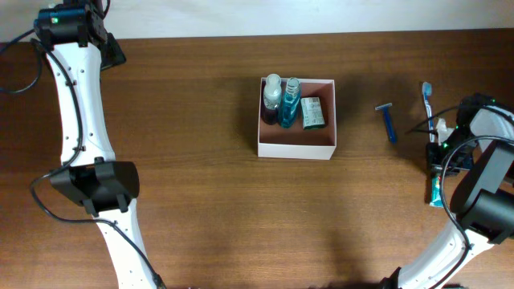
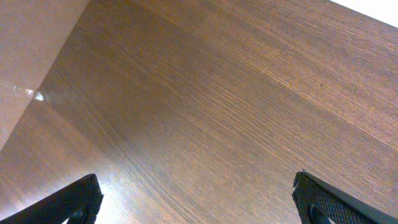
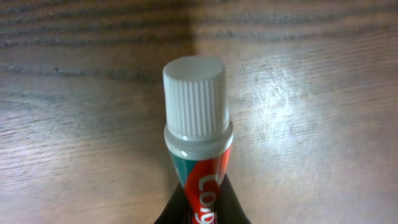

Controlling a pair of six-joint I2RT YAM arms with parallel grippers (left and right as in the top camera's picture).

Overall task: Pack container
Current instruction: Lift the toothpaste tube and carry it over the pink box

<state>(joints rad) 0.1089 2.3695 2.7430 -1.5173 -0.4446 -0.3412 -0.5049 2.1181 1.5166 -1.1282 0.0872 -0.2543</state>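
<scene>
My right gripper holds the tube and next needs to carry it up toward the container, over the gap beside the green packet (image 1: 312,113), then let it go, because bottles crowd the container's other side.
The container (image 1: 295,147) is a square white box with a reddish-brown inside at the table's middle. It holds two bottles (image 1: 281,98) and a green packet (image 1: 312,113). My right gripper (image 3: 200,211) is shut on a red, teal and white toothpaste tube (image 3: 198,134) with a white ribbed cap, at the table's right edge (image 1: 440,164). My left gripper (image 2: 196,202) is open and empty over bare wood at the far left back of the table (image 1: 71,24).
A blue razor (image 1: 389,120) and a blue toothbrush (image 1: 428,98) lie on the wooden table (image 1: 201,185) between the container and my right arm. My left arm (image 1: 88,152) runs along the table's left side.
</scene>
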